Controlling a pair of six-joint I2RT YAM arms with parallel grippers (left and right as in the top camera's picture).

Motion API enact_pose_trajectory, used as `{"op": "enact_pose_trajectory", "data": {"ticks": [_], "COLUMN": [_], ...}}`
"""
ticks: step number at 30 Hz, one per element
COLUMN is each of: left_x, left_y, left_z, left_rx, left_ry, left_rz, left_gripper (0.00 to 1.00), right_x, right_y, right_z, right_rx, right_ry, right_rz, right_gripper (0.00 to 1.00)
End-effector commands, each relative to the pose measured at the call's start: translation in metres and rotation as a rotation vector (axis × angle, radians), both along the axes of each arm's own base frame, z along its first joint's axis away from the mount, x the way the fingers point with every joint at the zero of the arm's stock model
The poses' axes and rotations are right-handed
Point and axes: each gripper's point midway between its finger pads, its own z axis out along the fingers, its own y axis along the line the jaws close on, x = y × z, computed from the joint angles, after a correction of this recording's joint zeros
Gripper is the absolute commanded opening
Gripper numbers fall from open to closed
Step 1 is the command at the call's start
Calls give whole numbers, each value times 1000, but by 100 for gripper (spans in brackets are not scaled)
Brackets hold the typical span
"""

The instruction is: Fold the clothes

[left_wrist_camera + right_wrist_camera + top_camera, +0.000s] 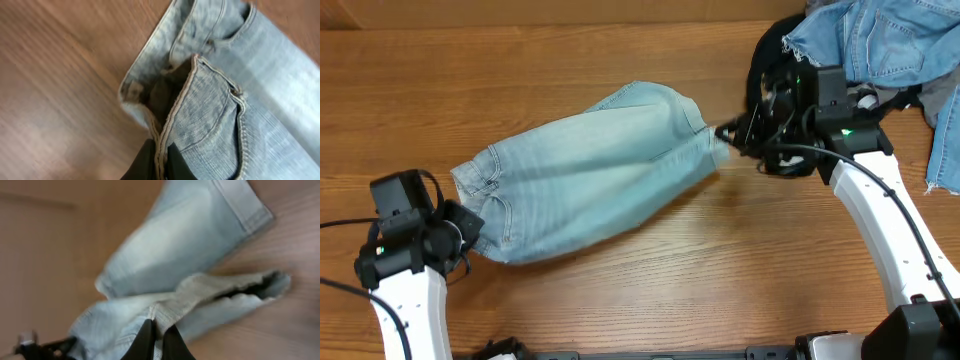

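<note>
My right gripper will carry its leg-hem fabric (200, 292) outward over the other leg's still uncovered hem, then open.
The pale light-blue denim trousers (595, 170) lie folded across the middle of the wooden table, waistband at the left, hems at the right. My left gripper (463, 228) is shut on the stitched waistband edge (172, 120) at the trousers' left end. My right gripper (725, 133) is shut on the leg-hem fabric (200, 292) at the trousers' right end and holds it a little off the table. A pile of other clothes, mid-blue denim (880, 40) over something black, lies at the back right behind my right arm.
The wooden table (520, 60) has bare wood at the back left and along the front. The clothes pile reaches the right edge (945, 130). Black cables run from both arms near the front corners.
</note>
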Motion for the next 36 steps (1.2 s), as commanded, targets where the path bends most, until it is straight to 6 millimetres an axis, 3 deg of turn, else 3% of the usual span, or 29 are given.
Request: {"op": "enact_pose_trajectory", "data": {"ticks": [1,9,14,21,27,29,31,33,34,35,36], "left_x": [15,32,51,74,85,93,99,102,104,103,98], "left_y": [19,31,36,47,62,67,72,82,85,85,83], "left_z": [3,-6,-21,-40,-35,-31,-8,30,63,82,100], "left_rx": [43,46,23,10,73,88,109,180,233,262,287], "left_ry": [-23,-37,-39,-22,-70,-109,-161,-235,-299,-335,-367], "left_rz": [103,167,188,237,263,276,292,301,271,254,237], "left_gripper": [4,4,4,4,4,49,53,65,74,78,97], "right_x": [31,88,124,144,167,178,186,191,187,181,174], "right_y": [1,24,18,17,21,29,42,33,25,20,13], "right_z": [19,12,0,-44,-55,-40,20,68,93,101,101], "right_rx": [58,81,48,31,65,103,187,179,129,71,-9], "right_ry": [-53,-78,-57,-10,-63,-157,-357,-466,-489,-477,-440], "right_rz": [-86,-70,-171,-207,-221,-190,-72,-50,-31,-13,-12], "right_gripper": [4,4,4,4,4,73,95,100,100,100,100]}}
